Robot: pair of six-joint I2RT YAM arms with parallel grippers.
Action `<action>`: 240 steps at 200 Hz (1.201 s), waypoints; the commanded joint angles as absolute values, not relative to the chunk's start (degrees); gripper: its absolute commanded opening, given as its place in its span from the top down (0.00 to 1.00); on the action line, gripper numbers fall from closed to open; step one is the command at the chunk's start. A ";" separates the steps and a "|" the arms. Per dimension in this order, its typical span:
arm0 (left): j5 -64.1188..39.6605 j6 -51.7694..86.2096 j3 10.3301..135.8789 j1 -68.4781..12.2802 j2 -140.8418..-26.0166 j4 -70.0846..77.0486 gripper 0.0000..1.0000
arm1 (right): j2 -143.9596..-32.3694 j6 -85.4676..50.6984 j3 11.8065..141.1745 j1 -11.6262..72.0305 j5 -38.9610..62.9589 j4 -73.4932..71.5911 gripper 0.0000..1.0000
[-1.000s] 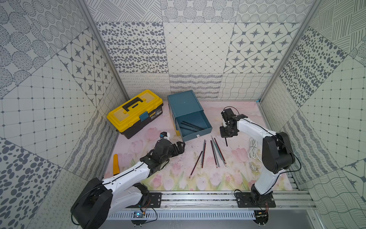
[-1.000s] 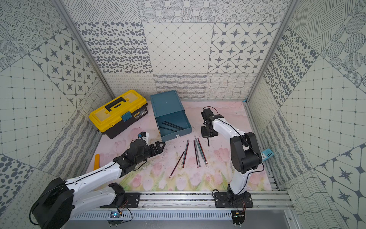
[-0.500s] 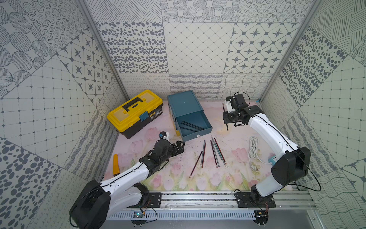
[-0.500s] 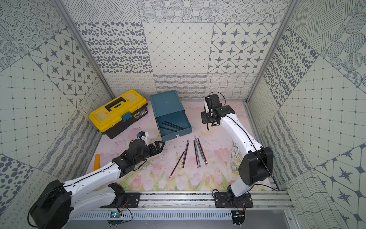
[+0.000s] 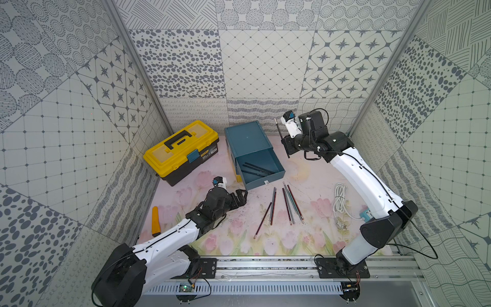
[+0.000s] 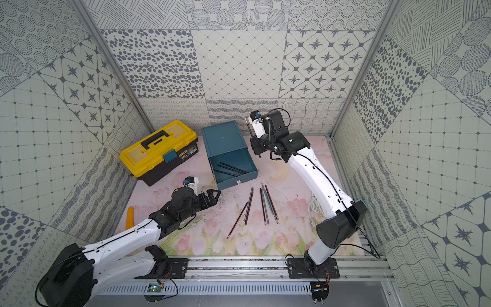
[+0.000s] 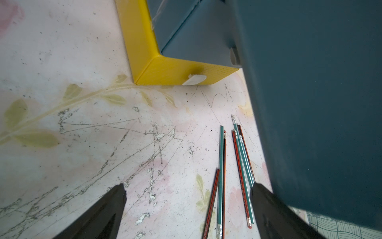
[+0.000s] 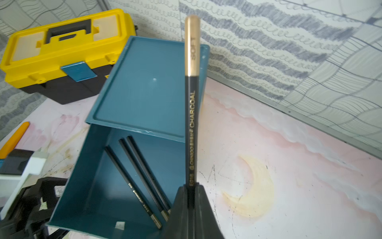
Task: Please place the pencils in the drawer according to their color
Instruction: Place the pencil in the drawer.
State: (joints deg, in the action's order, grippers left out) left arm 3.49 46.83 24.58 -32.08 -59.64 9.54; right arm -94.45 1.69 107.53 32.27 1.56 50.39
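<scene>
Other black pencils already lie inside the open top drawer (image 5: 265, 182) (image 8: 129, 181). My right gripper will next move over it and go down toward the drawer's bottom to let go of the black pencil.
The teal drawer cabinet (image 5: 247, 138) (image 6: 221, 138) stands at the back of the mat, its top drawer (image 5: 265, 182) pulled out. Three black pencils (image 5: 256, 168) (image 8: 132, 182) lie inside it. My right gripper (image 5: 288, 147) (image 8: 191, 188) hangs just right of the cabinet, shut on a black charcoal pencil (image 5: 279, 130) (image 8: 191, 103). That pencil stands upright, gold end up. Several red-striped and grey-teal pencils (image 5: 288, 203) (image 7: 222, 175) lie on the mat in front of the drawer. My left gripper (image 5: 243, 195) (image 7: 188, 186) rests low by the drawer's front left corner, open and holding nothing. The yellow lowest drawer (image 7: 175, 72) is shut.
A yellow-lidded black toolbox (image 5: 182, 151) sits left of the cabinet. A coiled white cable (image 5: 340, 199) lies at the right by my right arm. An orange tool (image 5: 155, 220) lies near the left wall. Patterned walls enclose the mat on three sides.
My right arm has lifted the black pencil off the mat and carried it back and left, beside the cabinet. The left arm has stayed put.
</scene>
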 commanded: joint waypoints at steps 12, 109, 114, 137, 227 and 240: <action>4.13 46.13 23.76 -32.10 -57.96 8.81 0.01 | -97.58 8.88 109.95 36.88 1.64 50.36 1.00; 5.17 45.18 23.17 -32.07 -53.91 4.34 0.01 | -105.52 16.06 112.59 41.96 0.51 55.78 1.00; 5.27 45.23 23.13 -32.03 -53.87 4.31 0.01 | -105.68 16.23 112.63 42.08 0.53 55.90 1.00; 5.45 45.26 23.24 -32.06 -53.88 4.35 0.01 | -106.19 16.94 112.52 42.86 0.53 56.52 1.00; 6.15 45.20 23.58 -32.07 -53.70 3.66 0.01 | -104.95 18.42 109.48 43.99 -1.54 56.92 0.94; 6.37 45.10 23.56 -32.04 -53.55 3.55 0.01 | -104.68 18.54 109.09 44.04 -1.89 56.91 0.94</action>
